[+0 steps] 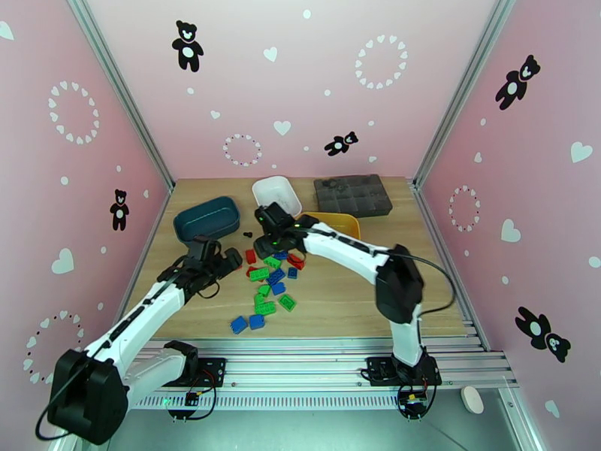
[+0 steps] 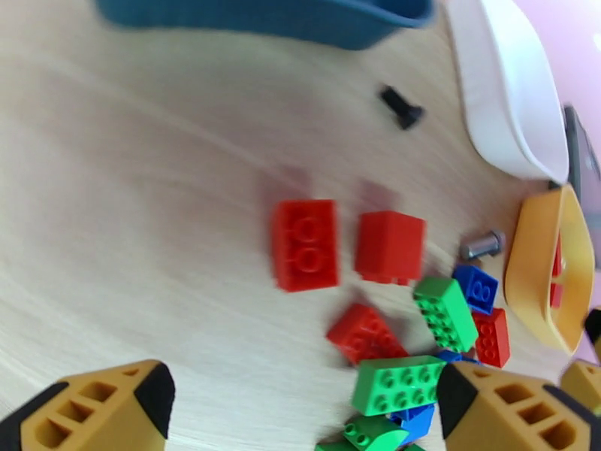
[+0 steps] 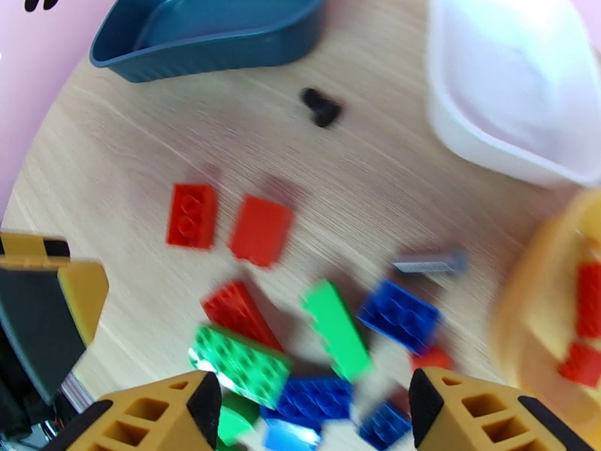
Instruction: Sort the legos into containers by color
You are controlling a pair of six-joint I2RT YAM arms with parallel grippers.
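Note:
The loose red brick nearer the silver screw sits below my fingers, clear of the pile. My right gripper lowers toward the left gripper and onto it next.
The legos [image 1: 269, 286] lie in a loose pile of red, green and blue bricks mid-table. Behind them stand the containers: a teal tray [image 1: 206, 218], a white tray [image 1: 276, 193] and a yellow tray [image 1: 339, 220]. My left gripper [image 1: 230, 260] hovers open at the pile's left edge. In its wrist view the left gripper [image 2: 300, 407] has two red bricks [image 2: 304, 244] ahead of it. My right gripper [image 1: 271, 248] hangs open over the pile's far end. In its wrist view the right gripper [image 3: 315, 415] has blue bricks [image 3: 315, 398] below the gap. The yellow tray [image 3: 526, 310] holds red bricks [image 3: 593, 291].
A dark grey organizer box [image 1: 353, 195] sits at the back right. A black screw [image 2: 402, 108] lies between the teal tray [image 2: 263, 13] and white tray [image 2: 511, 107]. A silver screw [image 3: 428, 261] rests beside the yellow tray. Pink walls enclose the table.

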